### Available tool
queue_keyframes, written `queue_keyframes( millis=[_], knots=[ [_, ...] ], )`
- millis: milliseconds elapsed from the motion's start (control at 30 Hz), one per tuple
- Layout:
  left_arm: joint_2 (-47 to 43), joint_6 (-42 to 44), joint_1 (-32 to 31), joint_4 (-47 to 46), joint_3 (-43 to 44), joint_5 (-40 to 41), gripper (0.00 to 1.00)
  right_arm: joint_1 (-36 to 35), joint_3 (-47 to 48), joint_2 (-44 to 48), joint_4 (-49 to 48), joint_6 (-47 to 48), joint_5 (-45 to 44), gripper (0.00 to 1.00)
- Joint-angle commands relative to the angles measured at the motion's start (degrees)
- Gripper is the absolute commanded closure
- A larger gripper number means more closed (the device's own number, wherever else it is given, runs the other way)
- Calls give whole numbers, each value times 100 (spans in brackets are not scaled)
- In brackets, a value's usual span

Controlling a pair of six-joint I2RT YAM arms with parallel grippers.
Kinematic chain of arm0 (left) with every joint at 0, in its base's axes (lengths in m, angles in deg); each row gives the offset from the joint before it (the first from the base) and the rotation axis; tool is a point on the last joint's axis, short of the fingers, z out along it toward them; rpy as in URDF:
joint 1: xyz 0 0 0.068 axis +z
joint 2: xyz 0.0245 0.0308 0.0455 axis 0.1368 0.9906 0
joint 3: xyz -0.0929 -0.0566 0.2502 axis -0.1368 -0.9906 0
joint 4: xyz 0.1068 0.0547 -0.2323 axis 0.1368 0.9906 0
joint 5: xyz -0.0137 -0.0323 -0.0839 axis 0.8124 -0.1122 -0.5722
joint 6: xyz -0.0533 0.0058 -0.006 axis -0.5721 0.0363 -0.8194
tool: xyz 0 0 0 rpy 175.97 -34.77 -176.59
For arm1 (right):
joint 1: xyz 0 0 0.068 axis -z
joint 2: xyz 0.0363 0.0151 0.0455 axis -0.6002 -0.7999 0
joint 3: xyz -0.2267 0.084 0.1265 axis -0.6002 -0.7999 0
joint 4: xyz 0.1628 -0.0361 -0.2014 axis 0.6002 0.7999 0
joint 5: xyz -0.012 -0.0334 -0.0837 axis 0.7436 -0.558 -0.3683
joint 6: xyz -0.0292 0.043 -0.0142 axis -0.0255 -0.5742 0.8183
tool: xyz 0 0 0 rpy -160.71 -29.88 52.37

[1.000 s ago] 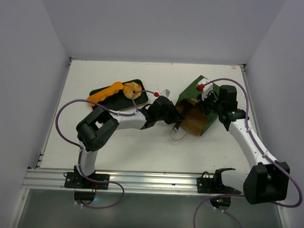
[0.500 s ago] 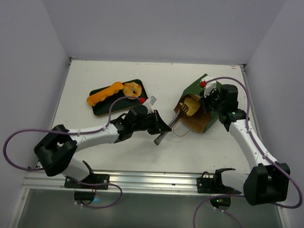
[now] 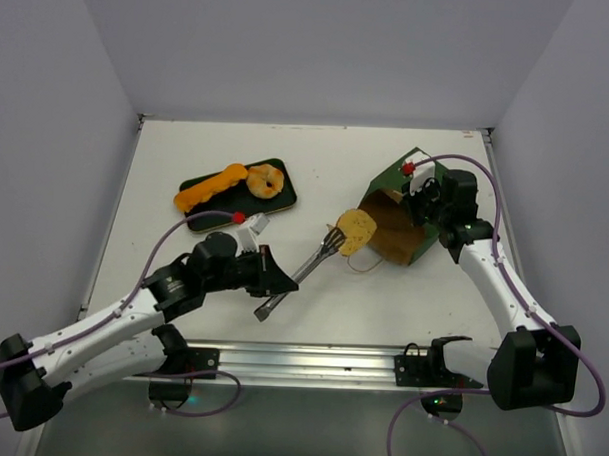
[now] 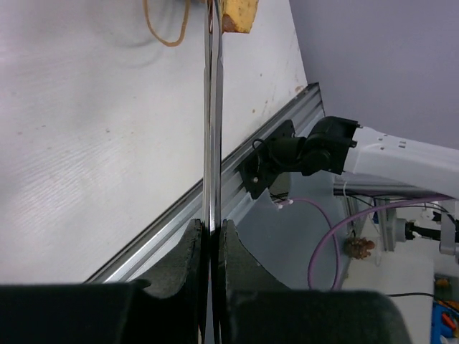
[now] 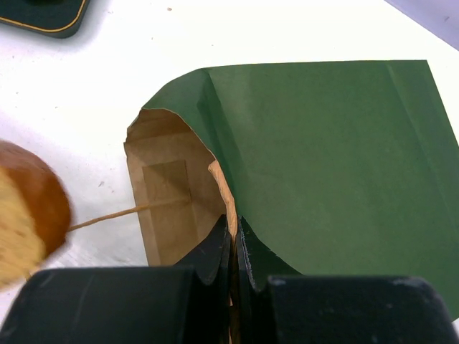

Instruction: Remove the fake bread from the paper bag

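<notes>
The robot will next swing its left gripper from the bag [image 3: 397, 223] over the tray, turn it away from the robot's base and lower it.
The paper bag [image 3: 397, 223] lies on its side at the right, its open mouth facing left, dark green outside [image 5: 323, 158] and brown inside. My right gripper [image 3: 420, 199] [image 5: 235, 231] is shut on the bag's upper rim. My left gripper [image 3: 275, 283] [image 4: 211, 228] is shut on metal tongs [image 3: 308, 268] [image 4: 211, 107]. The tongs pinch a round tan bread piece [image 3: 357, 230] just outside the bag's mouth; it also shows in the left wrist view [image 4: 239, 14] and the right wrist view [image 5: 29, 215]. A long orange loaf [image 3: 211, 188] and a golden round roll [image 3: 265, 181] lie on the tray.
The dark green flat tray [image 3: 286, 197] sits at the back left of the table. The bag's twine handle [image 3: 361, 270] [image 4: 166, 29] lies loose on the table in front of the mouth. The metal rail [image 3: 300, 360] runs along the near edge.
My left arm has pulled back toward the near left, drawing the tongs and the tan bread piece out of the bag's mouth. The right gripper has kept its hold on the rim.
</notes>
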Motion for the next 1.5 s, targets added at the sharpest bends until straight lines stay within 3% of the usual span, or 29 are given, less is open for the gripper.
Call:
queue_keyframes(
  millis=[0,167,300,567,867,1200,1467],
  knots=[
    [-715,440,292,1455,368,474,100,43,-7,110,-214,-61,-139,100],
    [-850,738,1435,1800,676,757,100,43,-7,110,-214,-61,-113,100],
    [-639,730,2523,1186,615,415,100,43,-7,145,-197,-70,-78,100],
    [-85,712,3685,219,229,19,100,43,-7,180,-179,-78,28,100],
    [82,1037,4266,-2,-308,-166,100,52,-7,154,-179,-78,28,100],
    [-23,1319,4346,191,-572,-201,100,52,-7,101,-170,-61,37,100],
    [-6,1407,4355,288,-633,-140,90,43,-7,110,-162,-52,37,100]
  ],
)
